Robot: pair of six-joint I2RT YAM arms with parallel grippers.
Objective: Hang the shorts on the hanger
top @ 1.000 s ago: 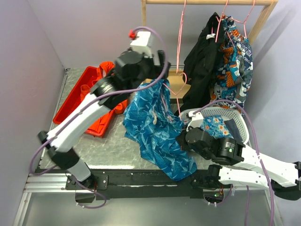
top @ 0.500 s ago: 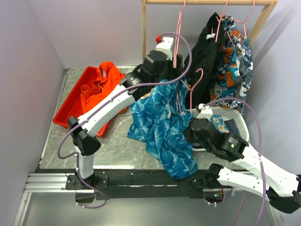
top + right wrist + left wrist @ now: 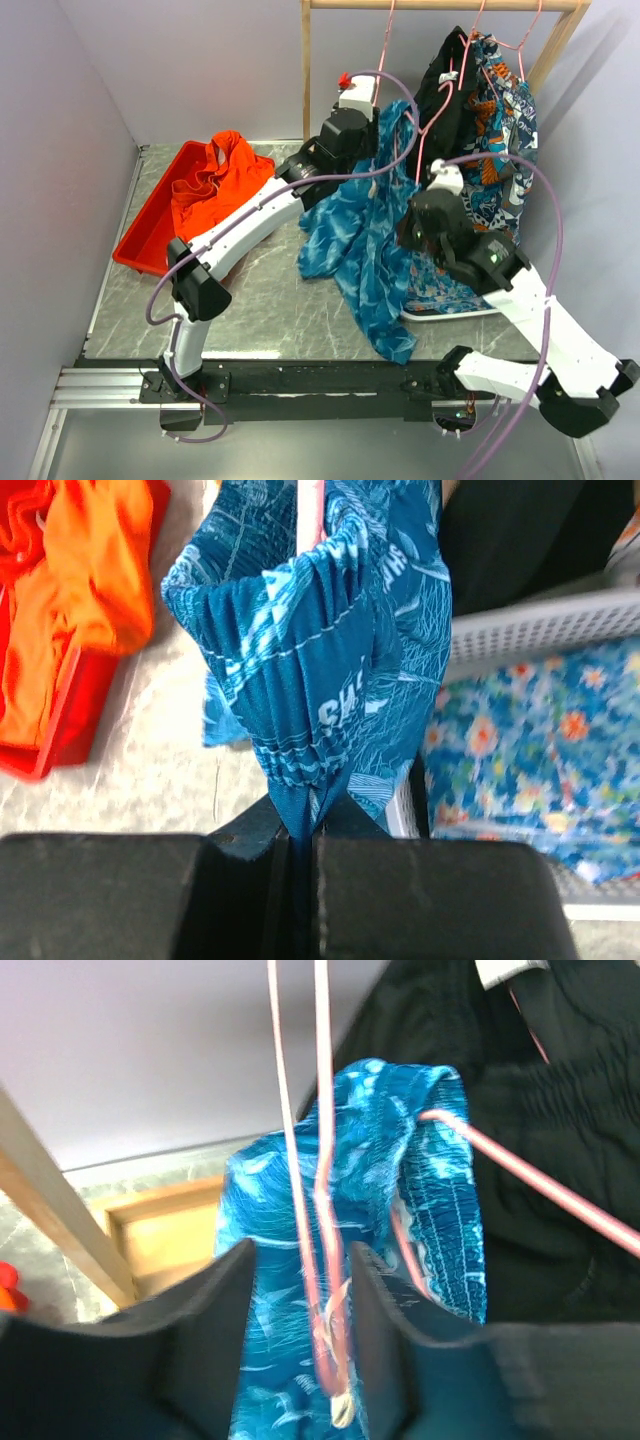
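The pink hanger already runs inside the shorts' waistband, so my right gripper will carry the bunched fold outward to the rack beside the black garment (image 3: 434,112) (image 3: 525,542) and release it there.
The teal-blue leafy-print shorts (image 3: 355,235) hang between my two arms in front of the rack, one leg trailing down to the table. My right gripper (image 3: 415,228) is shut on a bunched fold of the shorts (image 3: 310,650), the cloth pinched between its fingers (image 3: 300,830). My left gripper (image 3: 385,125) is up by the pink wire hanger (image 3: 436,100). In the left wrist view the hanger's two wires (image 3: 320,1160) run between my jaws (image 3: 300,1330), which stand apart, with the shorts' waistband (image 3: 440,1190) on a second, separate hanger behind.
A red bin (image 3: 150,225) with an orange garment (image 3: 215,185) sits at the left. A white basket (image 3: 470,310) with floral cloth lies under the right arm. A black garment (image 3: 455,100) and a navy-and-orange floral one (image 3: 505,120) hang on the wooden rack (image 3: 305,70).
The left arm swung right and down to the rack and its jaws narrowed around the hanger wires. The right arm lifted the shorts from low over the table up toward the rack.
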